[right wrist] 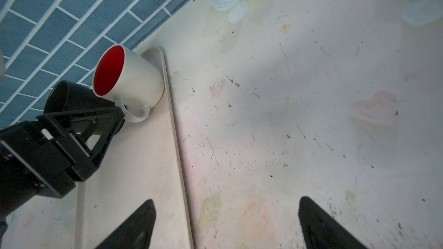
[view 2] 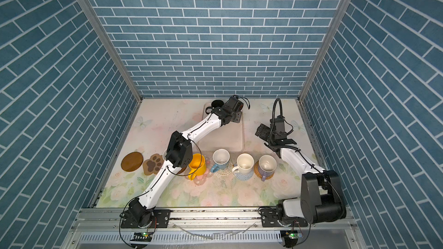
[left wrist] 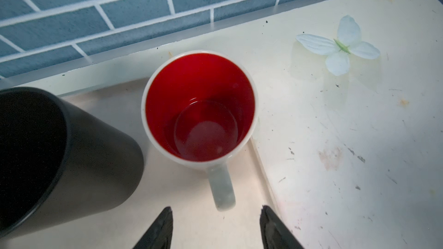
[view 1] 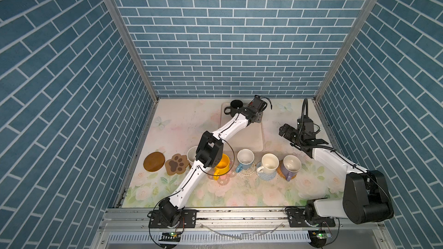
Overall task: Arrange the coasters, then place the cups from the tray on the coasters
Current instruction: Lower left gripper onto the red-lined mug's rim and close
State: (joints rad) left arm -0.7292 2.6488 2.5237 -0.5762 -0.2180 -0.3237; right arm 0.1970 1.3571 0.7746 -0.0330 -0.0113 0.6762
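The left gripper should move down next until its open fingers are on both sides of the white cup's handle [left wrist: 222, 189], because that handle is below it and points toward the gap between them.
On the far end of the beige tray [view 1: 249, 140] [right wrist: 143, 164] stand a black cup [view 1: 236, 107] [left wrist: 48, 152] and a white cup with a red inside [left wrist: 200, 106] [right wrist: 134, 77]. My left gripper [left wrist: 215, 208] [right wrist: 112, 116] hovers open just short of the white cup's handle, touching nothing. In both top views that cup is hidden under the left wrist. My right gripper [view 1: 284, 130] [right wrist: 227, 201] is open and empty over the table beside the tray's right rim. A bare brown disc coaster [view 1: 154, 161] and a paw coaster [view 1: 176, 164] lie at the front left.
A row near the front holds a cream cup [view 1: 191, 154] half hidden by my left elbow, a yellow cup [view 1: 223, 165] on the pink flower coaster [view 1: 225, 179], and light blue [view 1: 245, 159], cream [view 1: 269, 162] and lavender [view 1: 291, 165] cups on woven coasters. The back wall is close behind the tray.
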